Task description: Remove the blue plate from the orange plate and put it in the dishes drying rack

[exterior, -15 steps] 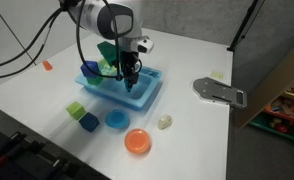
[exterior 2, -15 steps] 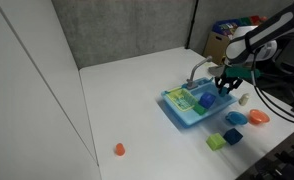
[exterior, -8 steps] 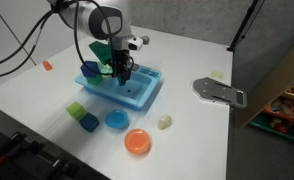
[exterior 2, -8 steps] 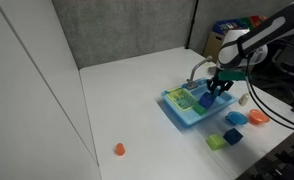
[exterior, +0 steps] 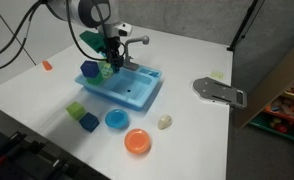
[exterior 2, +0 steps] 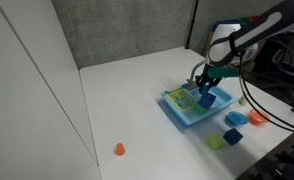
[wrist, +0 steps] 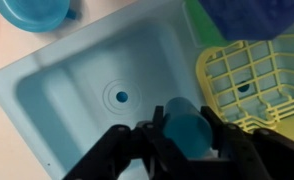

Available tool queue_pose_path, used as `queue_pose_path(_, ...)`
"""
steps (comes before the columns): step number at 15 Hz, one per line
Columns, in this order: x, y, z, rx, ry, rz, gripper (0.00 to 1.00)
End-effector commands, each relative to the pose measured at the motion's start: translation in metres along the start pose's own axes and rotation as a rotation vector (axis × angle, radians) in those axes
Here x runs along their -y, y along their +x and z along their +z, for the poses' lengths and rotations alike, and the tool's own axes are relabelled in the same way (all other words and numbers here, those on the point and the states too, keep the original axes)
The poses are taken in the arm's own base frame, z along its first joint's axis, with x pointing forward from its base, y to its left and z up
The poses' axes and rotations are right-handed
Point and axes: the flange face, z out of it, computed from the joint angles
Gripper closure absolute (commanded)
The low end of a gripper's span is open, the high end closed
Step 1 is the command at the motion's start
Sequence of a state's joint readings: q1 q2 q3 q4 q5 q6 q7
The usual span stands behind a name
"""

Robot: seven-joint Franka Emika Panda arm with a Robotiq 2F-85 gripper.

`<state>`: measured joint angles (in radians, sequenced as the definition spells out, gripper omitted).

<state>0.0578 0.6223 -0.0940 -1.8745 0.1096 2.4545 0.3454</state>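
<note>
The small blue cylinder (wrist: 187,130) in my gripper is over the basin's edge, so my gripper should first move it away from there, to lower it onto the rack's grid beside the dark blue cube.
My gripper (exterior: 109,64) is shut on the small blue cylinder (wrist: 187,130) and holds it between the fingers. In the wrist view the cylinder hangs over the boundary between the sink's blue basin (wrist: 77,85) and the yellow dishes drying rack (wrist: 252,80). In both exterior views the gripper hovers over the rack end of the toy sink (exterior: 137,92), and it also shows in an exterior view (exterior 2: 206,88). The orange plate (exterior: 137,142) lies bare on the table near the front, also seen in an exterior view (exterior 2: 259,118).
A dark blue cube (exterior: 89,70) sits on a green block by the rack. A light-blue dish (exterior: 116,120), a blue cube (exterior: 89,122) and a green cube (exterior: 76,110) lie in front of the sink. A white lump (exterior: 165,122), a grey faucet (exterior: 137,42) and a grey tool (exterior: 219,92) are nearby.
My gripper has moved with the blue cylinder from over the sink's basin across to the rack end of the sink.
</note>
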Motion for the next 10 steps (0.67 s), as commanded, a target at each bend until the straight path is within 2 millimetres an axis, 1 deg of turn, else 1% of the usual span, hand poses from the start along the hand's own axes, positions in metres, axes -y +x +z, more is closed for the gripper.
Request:
queue_pose_path(1, 0.021, -0.002, -0.008, -0.015, 0.019, -0.059, 0.84)
queue_pose_path(6, 0.045, -0.011, -0.001, -0.019, 0.045, -0.14, 0.84)
queue_pose_path(10, 0.057, -0.017, 0.012, -0.021, 0.053, -0.195, 0.84)
